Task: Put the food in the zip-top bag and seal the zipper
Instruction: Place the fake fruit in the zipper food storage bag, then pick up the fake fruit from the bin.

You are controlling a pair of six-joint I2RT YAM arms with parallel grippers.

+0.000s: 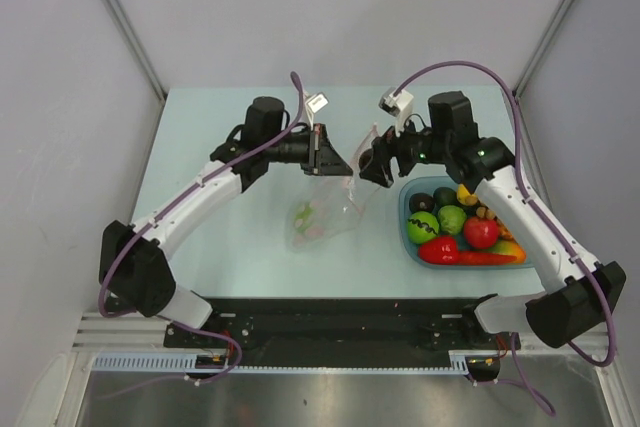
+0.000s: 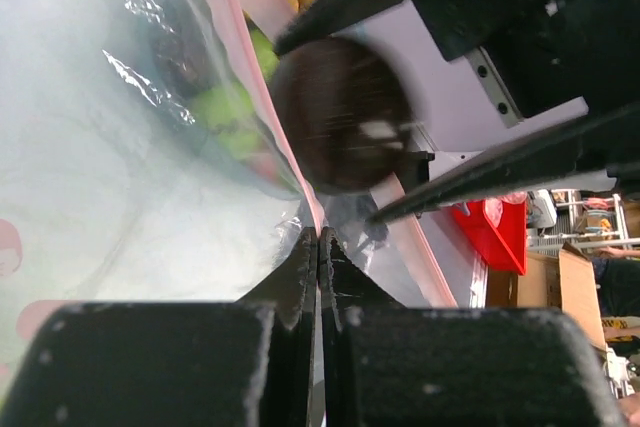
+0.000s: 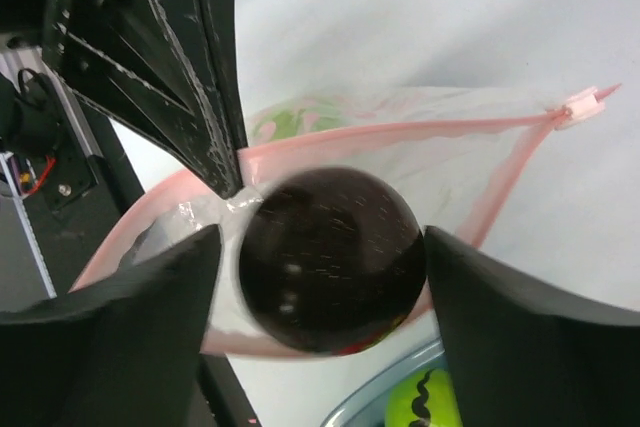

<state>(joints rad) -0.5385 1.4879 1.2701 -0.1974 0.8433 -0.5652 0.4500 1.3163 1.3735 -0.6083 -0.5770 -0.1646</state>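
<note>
The dark piece is loose, so my right gripper moves away from the bag over the tray next, then lowers onto the brown longan cluster (image 1: pixel 488 214).
The clear zip-top bag (image 1: pixel 322 209) hangs mouth-up over the table, with a green and pink print on it. My left gripper (image 1: pixel 335 162) (image 2: pixel 318 247) is shut on the bag's pink mouth edge and holds it up. The zipper (image 3: pixel 400 132) runs as a pink strip round the open mouth. My right gripper (image 1: pixel 368 169) (image 3: pixel 322 247) stands open over that mouth. A dark brown round food piece (image 3: pixel 328 259) (image 2: pixel 340 115) sits between its fingers, blurred, with gaps showing at its sides. More food (image 1: pixel 452 219) lies in the tray.
A light blue tray (image 1: pixel 405 235) stands right of the bag under the right arm, holding green, red, yellow and dark toy fruits. Grey walls close in the table on three sides. The arms' black base rail runs along the near edge.
</note>
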